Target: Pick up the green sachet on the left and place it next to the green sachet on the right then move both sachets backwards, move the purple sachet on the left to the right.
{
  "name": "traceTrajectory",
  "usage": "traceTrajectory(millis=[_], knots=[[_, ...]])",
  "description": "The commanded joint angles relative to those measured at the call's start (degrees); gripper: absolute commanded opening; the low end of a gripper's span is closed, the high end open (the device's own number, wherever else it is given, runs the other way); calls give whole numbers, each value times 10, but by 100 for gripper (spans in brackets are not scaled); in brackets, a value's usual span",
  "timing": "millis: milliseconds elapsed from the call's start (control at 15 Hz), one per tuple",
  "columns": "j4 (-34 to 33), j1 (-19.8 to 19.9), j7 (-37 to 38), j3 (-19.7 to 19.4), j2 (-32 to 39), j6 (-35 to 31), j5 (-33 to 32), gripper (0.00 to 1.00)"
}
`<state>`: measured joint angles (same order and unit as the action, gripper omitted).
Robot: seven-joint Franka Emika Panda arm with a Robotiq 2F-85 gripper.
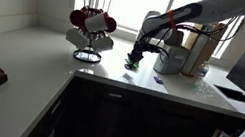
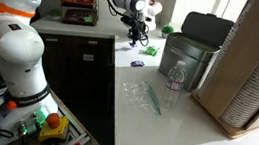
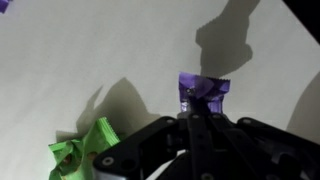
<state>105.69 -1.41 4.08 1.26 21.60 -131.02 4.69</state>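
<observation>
Next, my gripper goes back to the bare counter (image 2: 127, 65) beside the other purple sachet and releases there, because that purple sachet lies apart from the green ones.
In the wrist view my gripper (image 3: 192, 112) is shut on a small dark-purple sachet (image 3: 204, 91), which sticks out past the fingertips just above the white counter. The bright-green sachet (image 3: 84, 155) lies crumpled on the counter, beside the fingers at lower left. In both exterior views the gripper (image 1: 136, 57) (image 2: 140, 34) hangs low over the counter, with the green sachets (image 1: 131, 67) (image 2: 150, 51) right by it. Another purple sachet (image 1: 158, 80) (image 2: 139, 64) lies flat on the counter a short way off, and its corner shows in the wrist view (image 3: 4, 5).
A mug rack with red mugs (image 1: 92, 23) stands near the gripper. A metal bin (image 2: 191, 52), a clear water bottle (image 2: 176, 79) and a clear plastic wrapper (image 2: 148, 95) are on the counter. A sink (image 1: 241, 97) lies at the counter's far end.
</observation>
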Motion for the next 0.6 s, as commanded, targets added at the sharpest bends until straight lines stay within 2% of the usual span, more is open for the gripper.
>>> traceTrajectory(millis=[0, 533], knots=[[93, 5, -15, -12, -84, 19, -26, 0], [225, 34, 34, -59, -188, 32, -74, 0]])
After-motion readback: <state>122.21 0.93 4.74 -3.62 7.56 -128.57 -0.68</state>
